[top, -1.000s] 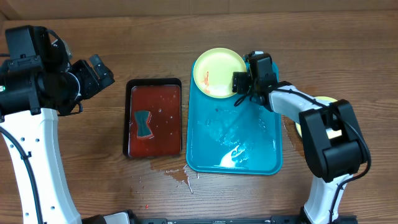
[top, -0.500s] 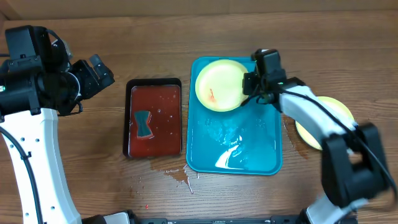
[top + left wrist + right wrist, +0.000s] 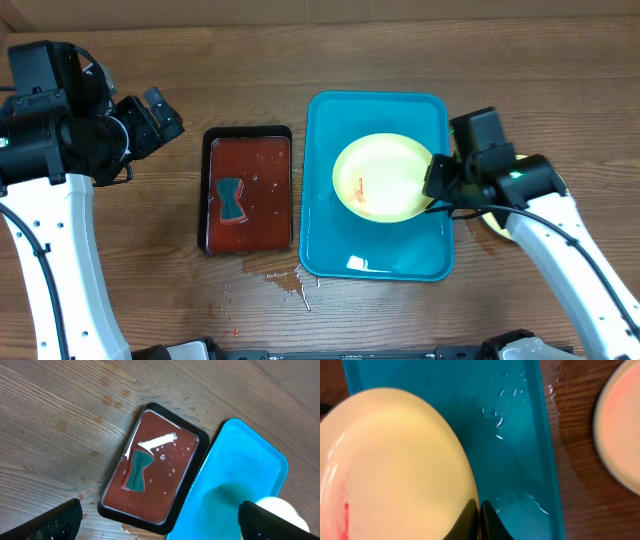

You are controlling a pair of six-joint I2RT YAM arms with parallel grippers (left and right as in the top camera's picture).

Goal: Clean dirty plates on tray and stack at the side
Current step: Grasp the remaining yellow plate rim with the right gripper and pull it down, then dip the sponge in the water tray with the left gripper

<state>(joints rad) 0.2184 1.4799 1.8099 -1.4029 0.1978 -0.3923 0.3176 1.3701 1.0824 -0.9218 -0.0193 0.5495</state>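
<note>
My right gripper is above the turquoise tray's bottom, which lies on its left in the overhead view, and will next go down that way to release the plate.
A pale yellow-green plate [image 3: 385, 178] with a red-orange smear lies over the middle of the turquoise tray [image 3: 330, 120]. My right gripper [image 3: 437, 180] is shut on its right rim. In the right wrist view the fingertips [image 3: 479, 510] pinch the edge of the plate [image 3: 395, 465] above the wet tray [image 3: 520, 435]. A second plate [image 3: 620, 425] rests on the table right of the tray, mostly hidden under my right arm in the overhead view [image 3: 493, 221]. My left gripper [image 3: 160, 110] hangs open at the far left, holding nothing; its fingers [image 3: 55, 522] frame the wrist view.
A black-rimmed dark red tray [image 3: 248, 190] left of the turquoise one holds red liquid and a teal sponge [image 3: 232, 198]. Water drops [image 3: 285, 280] lie on the wood near the tray's front left corner. The left wrist view shows that red tray [image 3: 152, 475] too.
My right gripper shut on the plate's rim and brought the plate from the tray's far left corner to its middle right. The left arm stayed still.
</note>
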